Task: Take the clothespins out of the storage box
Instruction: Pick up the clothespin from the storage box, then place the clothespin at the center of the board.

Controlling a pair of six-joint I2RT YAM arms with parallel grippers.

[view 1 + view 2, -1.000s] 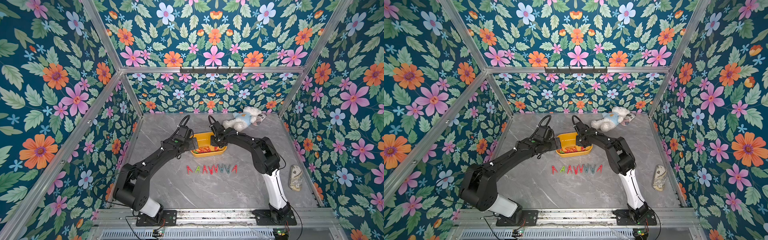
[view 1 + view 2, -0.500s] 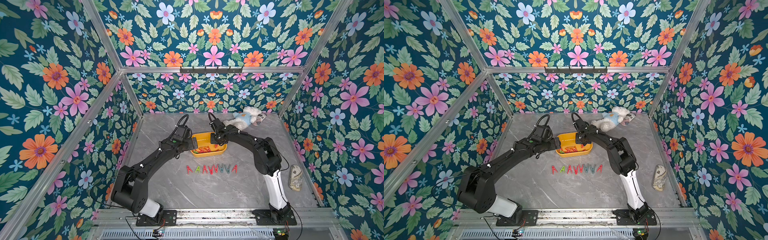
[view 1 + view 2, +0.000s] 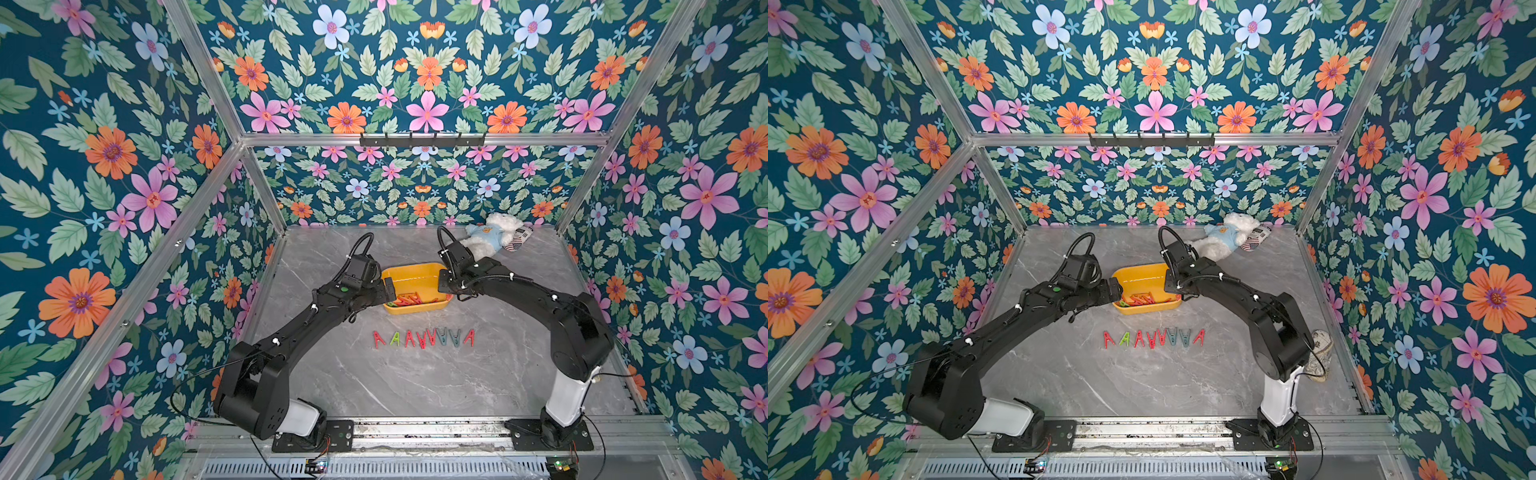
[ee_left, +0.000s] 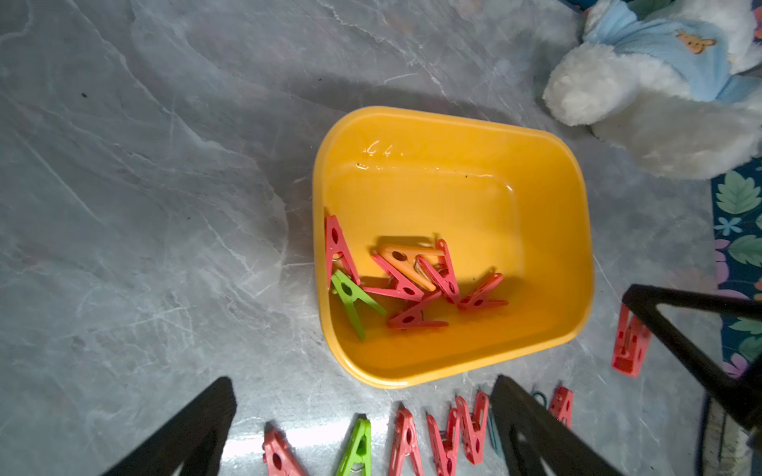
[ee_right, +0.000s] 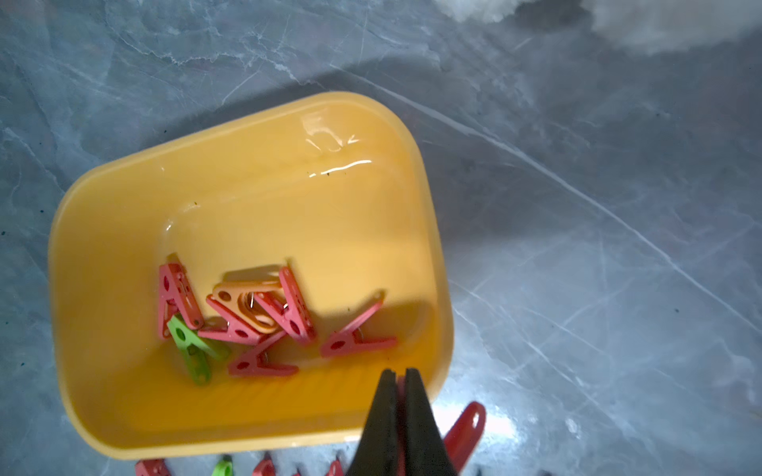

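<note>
Next, my right gripper moves back and down to the bare tabletop beyond the row's end and releases the red clothespin.
The yellow storage box sits mid-table between both arms. Several clothespins lie in its near half, mostly red, with one green and one orange. More clothespins lie in a row on the table in front of it. My right gripper is shut on a red clothespin, just past the box's right front corner. My left gripper hangs open and empty at the box's left front edge, above the row.
A white plush bear in a light blue shirt lies at the back right, close behind the right wrist. A patterned object sits by the right wall beside the right arm's base. Floral walls enclose three sides.
My right gripper has shut on a red clothespin and moved from inside the box to its right front corner. The left gripper stays open and has shifted only slightly.
</note>
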